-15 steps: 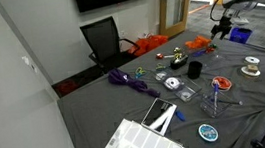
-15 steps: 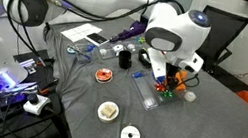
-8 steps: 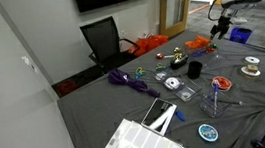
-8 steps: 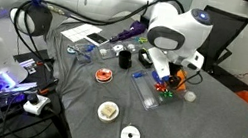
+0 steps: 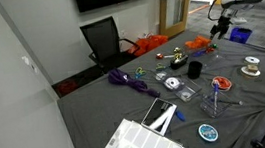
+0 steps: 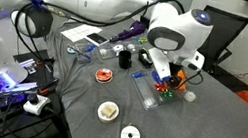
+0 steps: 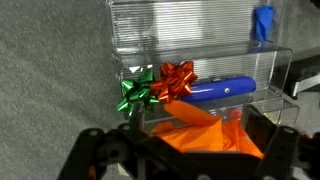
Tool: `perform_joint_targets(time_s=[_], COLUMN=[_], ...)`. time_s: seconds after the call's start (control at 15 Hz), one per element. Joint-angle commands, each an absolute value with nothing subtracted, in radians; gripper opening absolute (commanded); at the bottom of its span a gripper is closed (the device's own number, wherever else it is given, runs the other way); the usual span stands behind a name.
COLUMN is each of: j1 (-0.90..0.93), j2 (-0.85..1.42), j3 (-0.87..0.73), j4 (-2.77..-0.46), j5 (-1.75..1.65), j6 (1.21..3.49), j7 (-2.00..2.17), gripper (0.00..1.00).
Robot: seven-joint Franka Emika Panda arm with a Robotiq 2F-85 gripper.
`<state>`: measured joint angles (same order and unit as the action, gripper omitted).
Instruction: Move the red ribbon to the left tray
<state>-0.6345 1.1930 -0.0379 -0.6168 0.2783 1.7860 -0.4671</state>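
My gripper moves down from over the orange sheet onto the red ribbon (image 6: 164, 89) beside the green bow (image 7: 174, 81) next, since its open fingers still hang short of it.
The red ribbon (image 7: 177, 80) is a shiny red bow. It lies beside a green bow (image 7: 137, 92) against a clear plastic tray (image 7: 200, 40) in the wrist view. My gripper (image 7: 180, 150) is open and hangs just short of the bows. Its dark fingers (image 7: 92, 150) stand wide on either side of a crumpled orange sheet (image 7: 205, 135). In an exterior view the gripper (image 6: 169, 71) (image 6: 167, 83) hovers over the bows on the grey table. In an exterior view the arm (image 5: 228, 11) reaches in from the far right.
A blue handle (image 7: 220, 90) lies behind the red bow. On the table are a black cup (image 6: 124, 56), an orange spool (image 6: 106, 75), a cream tape roll (image 6: 109, 110), a white roll (image 6: 130, 135), a folded purple umbrella (image 5: 125, 79) and a white sheet of labels (image 5: 140, 142).
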Motion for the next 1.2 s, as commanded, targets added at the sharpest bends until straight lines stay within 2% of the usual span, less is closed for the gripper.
perform_joint_targets(time_s=[0.0, 0.53, 0.87, 0.93, 1.0, 1.13], j1=[-0.629, -0.610, -0.602, -0.600, -0.595, -0.587], j2=[1.218, 1.278, 1.295, 1.297, 1.299, 1.303], j3=[-0.033, -0.030, -0.042, -0.043, -0.048, -0.058], j4=[-0.612, -0.606, -0.604, -0.605, -0.605, -0.606], j5=[0.278, 0.282, 0.280, 0.276, 0.270, 0.260], j6=[1.798, 1.799, 1.884, 1.886, 1.887, 1.879], j7=[-0.487, -0.492, -0.441, -0.437, -0.428, -0.411], gripper=[1.00, 1.00, 1.00, 0.75, 0.73, 0.57])
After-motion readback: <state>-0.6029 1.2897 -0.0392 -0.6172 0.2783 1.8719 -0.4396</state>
